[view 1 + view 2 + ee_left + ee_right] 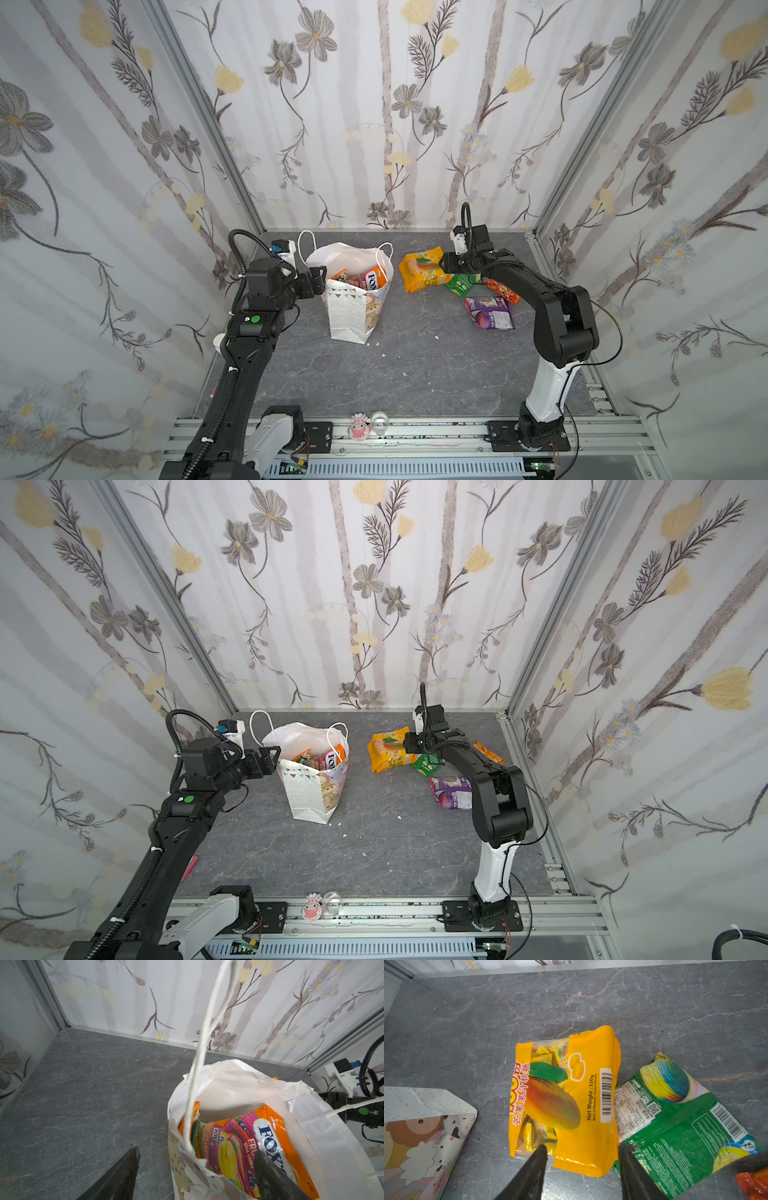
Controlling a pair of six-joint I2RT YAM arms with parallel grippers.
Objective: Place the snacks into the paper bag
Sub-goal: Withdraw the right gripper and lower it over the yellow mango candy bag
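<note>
My right gripper lowers its open fingers around the barcode end of the yellow packet next and closes, since that end lies below, between those fingers.
The white paper bag [353, 320] [309, 800] stands left of centre, mouth open, with FOX'S snacks [268, 1138] inside. My left gripper [195, 1159] [319, 281] is open at the bag's rim: one finger outside, the other over the FOX'S packet, the printed wall [187, 1178] between them. On the floor to the right lie a yellow mango packet [571, 1105] [419, 270], a green packet [679, 1136], a purple packet [490, 313] and an orange chip bag [503, 291]. My right gripper [582, 1153] [446, 264] hangs open over the yellow packet's near end.
The bag's cord handles [209, 1022] stand up above its mouth. A pink toy figure [359, 428] and a clear cup [379, 422] sit on the front rail. Flowered walls close in the back and both sides. White crumbs dot the grey floor [415, 365].
</note>
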